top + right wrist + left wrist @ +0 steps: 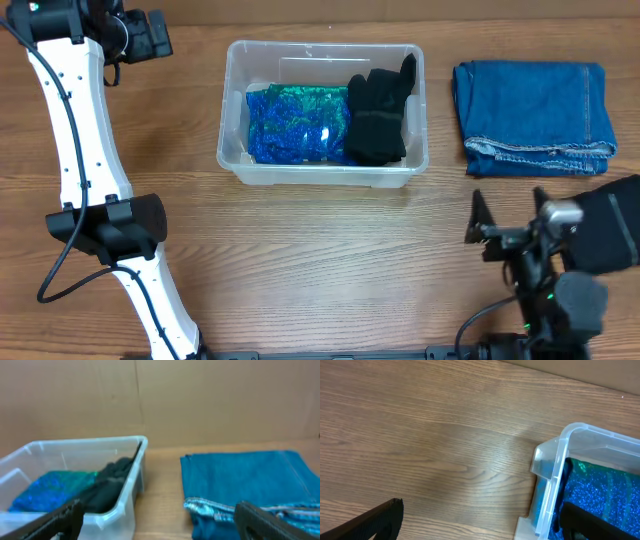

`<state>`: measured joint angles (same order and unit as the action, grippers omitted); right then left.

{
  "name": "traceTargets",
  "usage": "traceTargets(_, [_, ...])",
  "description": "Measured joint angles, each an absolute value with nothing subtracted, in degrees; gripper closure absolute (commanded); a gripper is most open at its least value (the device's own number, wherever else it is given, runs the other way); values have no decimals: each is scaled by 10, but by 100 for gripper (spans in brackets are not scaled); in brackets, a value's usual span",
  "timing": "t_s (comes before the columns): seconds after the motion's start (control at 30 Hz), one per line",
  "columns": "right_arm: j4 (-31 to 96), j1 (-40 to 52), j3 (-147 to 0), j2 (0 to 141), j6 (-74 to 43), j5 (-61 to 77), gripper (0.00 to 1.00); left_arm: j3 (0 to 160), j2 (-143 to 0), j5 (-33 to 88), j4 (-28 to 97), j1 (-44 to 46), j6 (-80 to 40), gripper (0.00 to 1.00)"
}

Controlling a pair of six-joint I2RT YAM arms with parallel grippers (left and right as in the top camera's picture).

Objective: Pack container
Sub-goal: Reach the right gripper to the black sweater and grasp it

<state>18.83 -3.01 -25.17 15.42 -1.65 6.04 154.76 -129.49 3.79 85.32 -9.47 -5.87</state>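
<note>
Next, my right gripper swings over first, then tilts down to get to the near edge of the dark folded cloth outside the container.
The clear plastic container (pixel 322 172) stands at the back middle of the table. It holds a sparkly blue-green cloth (pixel 292 125) on the left and a black garment (pixel 380 115) on the right. My left gripper (pixel 158 38) is open and empty, left of the container's far left corner. In the left wrist view the container's corner (pixel 555 467) and the blue-green cloth (pixel 600 490) sit by my open left gripper (pixel 480 512). My right gripper (pixel 508 208) is open and empty, in front of folded blue jeans (pixel 535 115). The right wrist view shows the container (pixel 127 492), the jeans (pixel 245 480) and my open right gripper (pixel 160 517).
A cardboard wall (pixel 160 400) backs the wooden table (pixel 320 260). The left arm's white links (pixel 85 140) run down the left side of the table. The jeans lie apart from the container, with a strip of bare wood (pixel 162 475) between them.
</note>
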Motion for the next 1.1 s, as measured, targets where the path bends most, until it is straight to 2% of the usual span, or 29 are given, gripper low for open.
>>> traceTargets(0.1, [283, -30, -435, 316, -33, 89, 0, 1548, -1295, 39, 853, -95, -59, 0])
traceTargets(0.2, [311, -30, -532, 426, -39, 146, 0, 1548, -1295, 39, 853, -95, -59, 0])
traceTargets(0.37, [347, -30, -554, 531, -47, 236, 0, 1548, -1295, 40, 853, -95, -59, 0])
traceTargets(0.5, [404, -55, -554, 568, -98, 199, 0, 1548, -1295, 40, 853, -95, -59, 0])
traceTargets(0.67, [472, -215, -554, 570, -216, 130, 0, 1548, -1295, 40, 853, -95, -59, 0])
traceTargets(0.83, [531, -415, -555, 593, -256, 115, 0, 1548, -1295, 40, 853, -95, -59, 0])
traceTargets(0.97, [515, -502, -555, 670, -256, 116, 0, 1548, -1295, 40, 853, -95, -59, 0])
traceTargets(1.1, [475, -533, -555, 785, -237, 148, 0, 1548, -1295, 40, 853, -95, -59, 0])
